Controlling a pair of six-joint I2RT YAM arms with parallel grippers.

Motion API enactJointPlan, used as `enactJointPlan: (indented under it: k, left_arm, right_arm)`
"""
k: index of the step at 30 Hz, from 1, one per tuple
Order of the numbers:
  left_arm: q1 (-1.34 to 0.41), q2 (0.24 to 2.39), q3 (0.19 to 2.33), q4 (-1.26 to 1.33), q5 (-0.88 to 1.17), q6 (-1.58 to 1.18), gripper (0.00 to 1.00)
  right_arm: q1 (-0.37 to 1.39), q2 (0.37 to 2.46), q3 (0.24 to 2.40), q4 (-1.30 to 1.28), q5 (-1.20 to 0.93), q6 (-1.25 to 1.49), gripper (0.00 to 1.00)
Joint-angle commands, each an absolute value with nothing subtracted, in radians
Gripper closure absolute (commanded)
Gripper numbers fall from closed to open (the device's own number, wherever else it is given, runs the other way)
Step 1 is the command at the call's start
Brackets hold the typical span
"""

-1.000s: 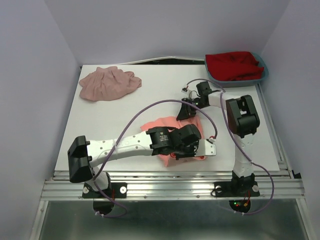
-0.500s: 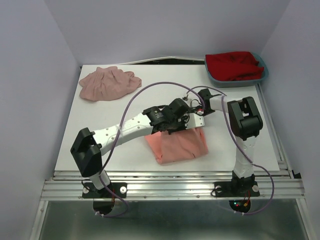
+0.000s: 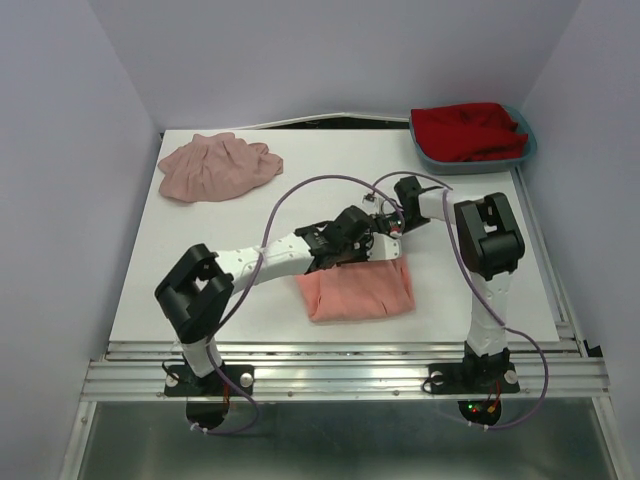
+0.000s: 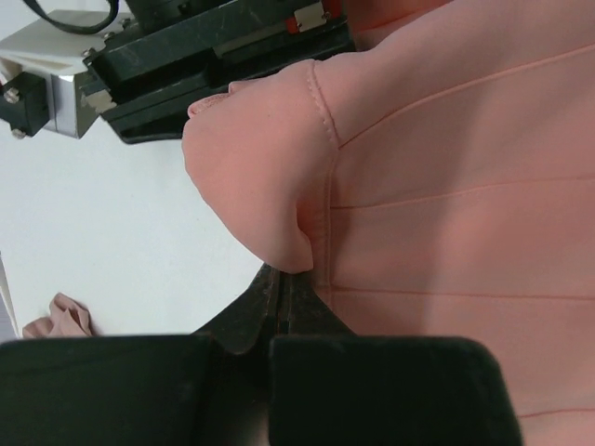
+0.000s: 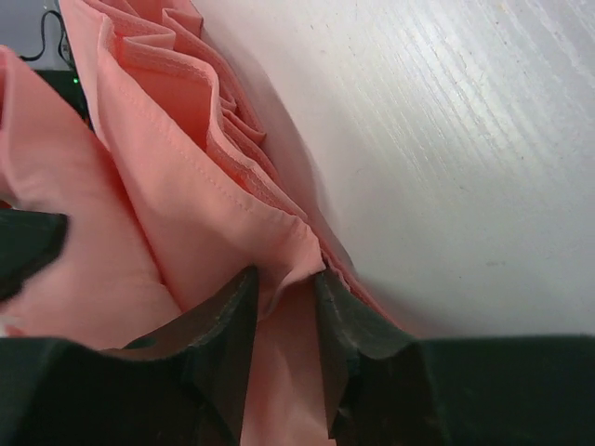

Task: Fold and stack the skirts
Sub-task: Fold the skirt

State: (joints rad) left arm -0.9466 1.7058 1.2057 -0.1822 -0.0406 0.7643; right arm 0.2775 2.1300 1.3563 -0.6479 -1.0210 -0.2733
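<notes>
The folded corner still bulges above the tabletop, so next my left gripper should sink a little onto the far edge of the salmon skirt and release that corner.
The salmon skirt (image 3: 355, 290) lies folded in a rough rectangle near the table's front middle. Its far edge is held by my left gripper only. My left gripper (image 3: 370, 240) reaches across from the left and is shut on a folded corner of the salmon skirt (image 4: 446, 186), which bulges over its closed tips (image 4: 284, 274). My right gripper (image 3: 386, 222) is letting go of the hem of the same skirt (image 5: 167, 186), its fingers (image 5: 285, 276) parted around it. The mauve-pink skirt (image 3: 215, 165) lies bunched at the back left, away from both grippers.
A blue-grey tray (image 3: 525, 150) holding red cloth (image 3: 468, 128) stands at the back right corner. The white table (image 3: 200, 260) is walled by pale panels on the left, right and back. Purple cables loop above both arms.
My left gripper has swung from the salmon skirt's near edge to its far edge, carrying fabric over. The skirt now lies as a flatter, neater rectangle. The right gripper has barely moved.
</notes>
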Motion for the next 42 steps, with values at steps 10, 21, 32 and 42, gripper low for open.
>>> enactJointPlan:
  k: [10,21,32,42]
  left_arm:
    - [-0.936,1.792,1.115,0.077,-0.055,0.847,1.00]
    - [-0.920,1.871,1.161,0.113,-0.060,0.926,0.60]
    - [-0.736,1.734,1.489,-0.073,-0.017,0.772,0.01]
    - [-0.630,1.431,1.385,-0.235,0.472,0.205,0.15]
  right_arm:
    - [0.261,2.017,1.569,-0.572,-0.529,0.064,0.51]
    - [0.127,1.974,1.652,-0.571,-0.600,0.230,0.43]
    - [-0.031,1.760,1.694,-0.558,-0.805,0.285,0.45]
    - [0.138,1.577,1.399,-0.325,-1.146,0.393,0.46]
